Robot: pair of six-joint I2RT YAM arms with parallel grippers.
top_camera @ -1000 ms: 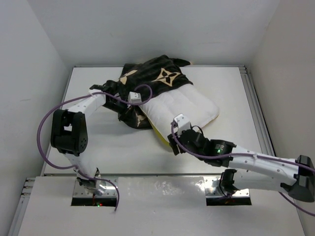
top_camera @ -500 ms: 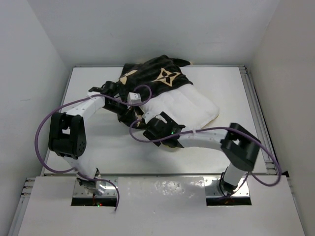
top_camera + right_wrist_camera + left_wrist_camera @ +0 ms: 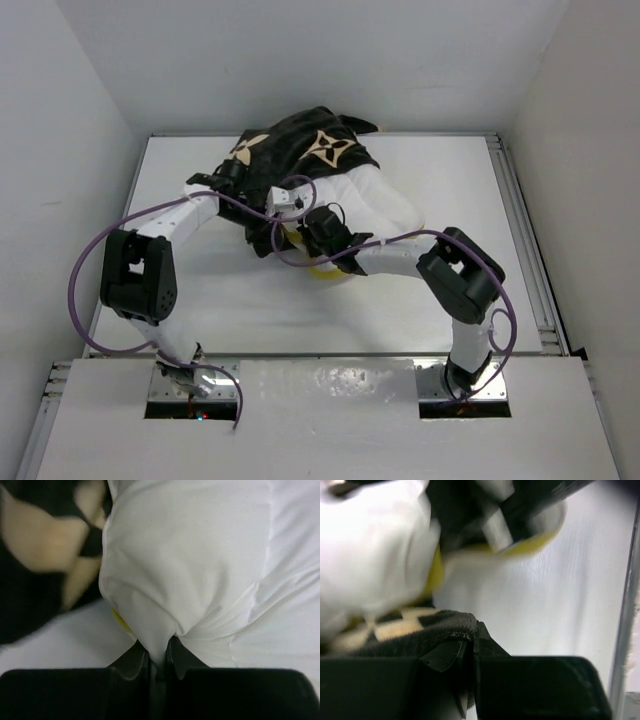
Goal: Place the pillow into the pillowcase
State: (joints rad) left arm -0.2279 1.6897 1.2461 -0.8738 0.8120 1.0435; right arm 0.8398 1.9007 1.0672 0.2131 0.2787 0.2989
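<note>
My right gripper pushes the pillow's pinched corner outward toward the pillowcase's open hem [image 3: 325, 170] [image 3: 90, 575] next and releases it, as that corner still sits outside.
The white pillow [image 3: 385, 205] lies at the table's far middle, its far end inside the black pillowcase [image 3: 300, 150] with tan motifs. My right gripper [image 3: 318, 228] is shut on a pinch of the pillow's white fabric [image 3: 200, 565] at its near left corner, where a bit of yellow band [image 3: 119, 619] shows. My left gripper [image 3: 262, 215] is shut on the pillowcase's hem [image 3: 440, 625] beside that corner. In the left wrist view the pillow [image 3: 375, 555] and its yellow edge [image 3: 530, 547] sit just beyond the hem.
The white table [image 3: 470, 190] has a metal rail [image 3: 525, 230] along its right side. White walls close in at left, back and right. Purple cables [image 3: 100, 240] loop from both arms over the table's middle.
My right arm swung from the table's right front to the pillow's near left corner and closed on it. The pillow and case shifted toward the back. My left gripper kept its hold on the hem.
</note>
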